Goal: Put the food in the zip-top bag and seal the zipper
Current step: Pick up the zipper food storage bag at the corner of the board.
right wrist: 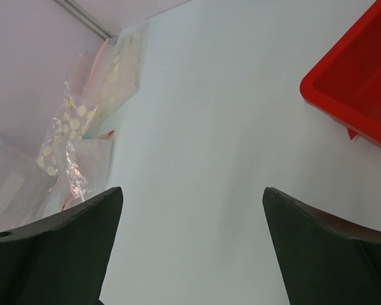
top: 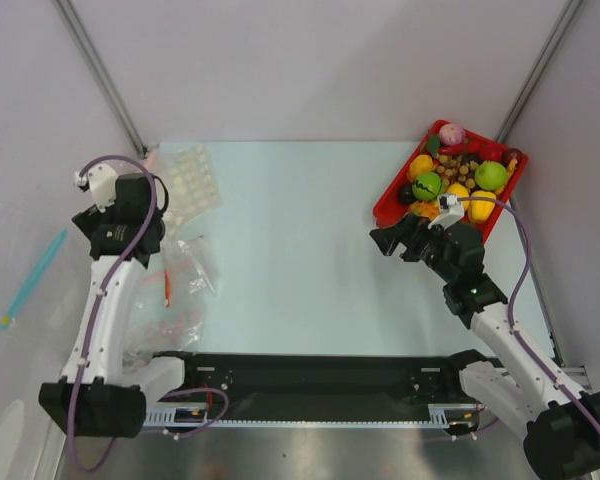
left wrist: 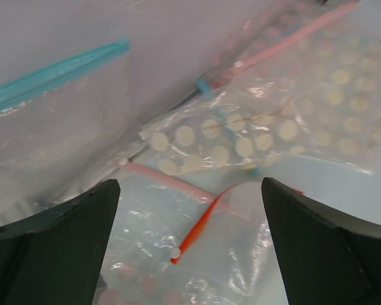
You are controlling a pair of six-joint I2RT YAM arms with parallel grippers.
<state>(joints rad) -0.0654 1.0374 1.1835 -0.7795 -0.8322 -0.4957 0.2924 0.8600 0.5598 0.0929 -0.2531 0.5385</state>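
Observation:
The light-blue zipper's far end (top: 62, 236) (left wrist: 119, 48) is the nearest end. My left gripper needs to move down and to its left in the top view onto it next.
The food lies in a red tray (top: 388, 205) at the back right: a dark-marked green round fruit (top: 427, 185), an orange piece (top: 420, 165), a yellow piece (top: 483, 204) and a dark piece (top: 407, 195). The zip-top bag's teal zipper (top: 35, 275) lies at the far left, beside the table; it also shows in the left wrist view (left wrist: 57, 73) on clear plastic. My left gripper (top: 142, 243) is open and empty over a pile of red-strip bags (left wrist: 190, 254). My right gripper (top: 402, 240) is open and empty just near-left of the tray, over bare table (right wrist: 190, 254).
A dotted bag (top: 190, 185) lies at the back left and shows in the left wrist view (left wrist: 254, 136). Clear bags with red strips (top: 185, 265) lie below it; one red strip (left wrist: 200, 229) is between my left fingers. The tray corner (right wrist: 355, 89) shows at upper right.

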